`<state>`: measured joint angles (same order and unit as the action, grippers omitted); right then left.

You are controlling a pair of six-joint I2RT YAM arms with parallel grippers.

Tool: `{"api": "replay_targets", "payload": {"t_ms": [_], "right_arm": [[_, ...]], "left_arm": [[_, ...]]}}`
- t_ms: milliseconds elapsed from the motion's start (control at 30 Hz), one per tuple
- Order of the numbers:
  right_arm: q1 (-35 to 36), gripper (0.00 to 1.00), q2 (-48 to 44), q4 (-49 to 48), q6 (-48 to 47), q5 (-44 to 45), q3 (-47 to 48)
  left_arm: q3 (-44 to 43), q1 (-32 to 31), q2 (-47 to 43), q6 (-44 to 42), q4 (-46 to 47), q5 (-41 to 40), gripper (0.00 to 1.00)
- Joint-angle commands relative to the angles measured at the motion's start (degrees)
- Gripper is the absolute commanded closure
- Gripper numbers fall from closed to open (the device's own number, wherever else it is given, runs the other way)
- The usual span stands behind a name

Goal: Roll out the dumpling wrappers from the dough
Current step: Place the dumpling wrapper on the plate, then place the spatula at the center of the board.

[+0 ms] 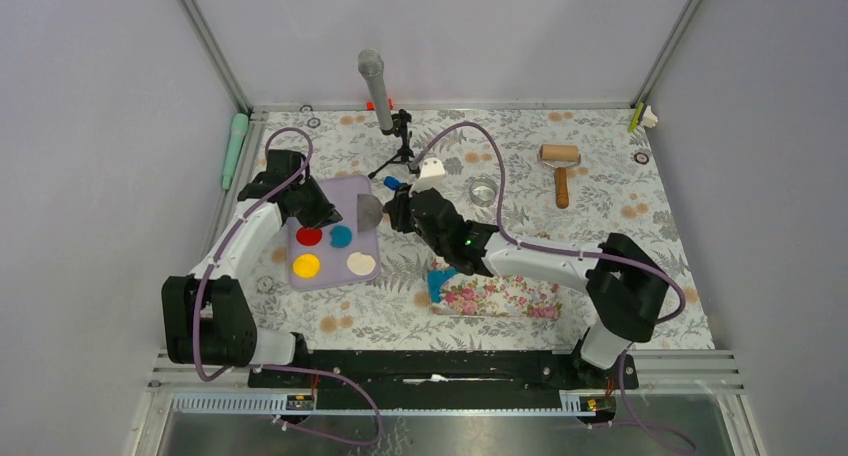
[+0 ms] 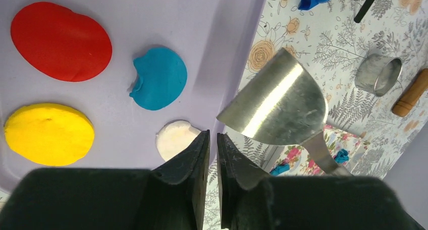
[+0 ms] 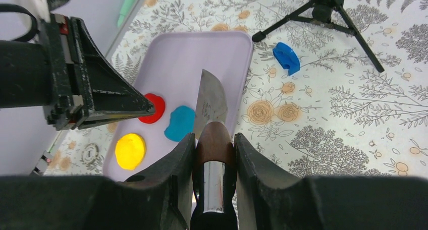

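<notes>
The tabletop past the roller is clear to the right of my right gripper in the top view, so I will swing the gripper there, lower the spatula and let go of it.
A blue dumpling wrapper (image 1: 341, 236) lies on the lilac tray (image 1: 350, 191) among red, yellow and cream discs; it also shows in the left wrist view (image 2: 159, 78) and the right wrist view (image 3: 180, 123). My right gripper (image 3: 214, 139) is shut on the wooden handle of a metal spatula (image 3: 209, 101), whose blade (image 1: 369, 212) hovers over the tray's right edge beside the wrapper. My left gripper (image 2: 213, 136) is shut and empty above the tray's right side (image 1: 322, 214). Blue dough scraps (image 1: 438, 281) lie on the pink floral mat (image 1: 500, 298). A small blue dough lump (image 3: 286, 57) lies near the tripod.
A wooden roller (image 1: 560, 168) lies at the back right. A metal ring cutter (image 1: 483, 191) stands in the middle. A microphone on a tripod (image 1: 378, 91) stands at the back. A green tool (image 1: 234, 148) lies along the left wall.
</notes>
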<state>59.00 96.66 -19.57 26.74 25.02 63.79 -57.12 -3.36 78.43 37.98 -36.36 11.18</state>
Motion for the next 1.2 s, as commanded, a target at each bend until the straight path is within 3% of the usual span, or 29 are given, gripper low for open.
{"api": "replay_targets", "payload": {"t_ms": [0, 200, 400, 533, 633, 900, 1000, 1167], "right_arm": [[-1.7, 1.0, -7.6, -2.0, 0.5, 1.2, -1.1], [-13.3, 1.0, -24.0, 6.9, 8.1, -10.4, -10.2], [-30.1, 1.0, -44.7, 30.1, 10.0, -15.1, -15.9], [-43.4, 1.0, -52.9, 43.4, 9.2, -16.4, -17.1], [-52.4, 1.0, -55.1, 46.4, 8.5, -18.8, -17.8], [-71.9, 1.0, -49.6, 43.6, 9.7, -30.9, -17.3], [-75.3, 1.0, -48.6, 43.0, 10.7, -31.9, -17.2], [-76.8, 1.0, -48.8, 41.1, 12.0, -32.6, -18.9]], "left_arm": [[-0.1, 0.5, -3.0, -0.9, 1.0, 3.1, 0.82], [0.2, 0.6, -6.4, -2.2, 4.2, 11.9, 0.77], [0.9, -0.2, -9.7, -3.5, 7.8, 19.8, 0.65], [-0.1, -3.6, -9.6, -3.2, 9.0, 20.9, 0.55], [-1.1, -6.1, -9.2, -2.6, 9.5, 21.0, 0.48], [-3.2, -6.5, -10.9, -4.2, 6.9, 19.3, 0.31], [-3.1, -6.4, -11.8, -4.8, 5.6, 17.2, 0.25], [-2.9, -5.7, -11.8, -4.7, 5.4, 17.4, 0.24]]}}
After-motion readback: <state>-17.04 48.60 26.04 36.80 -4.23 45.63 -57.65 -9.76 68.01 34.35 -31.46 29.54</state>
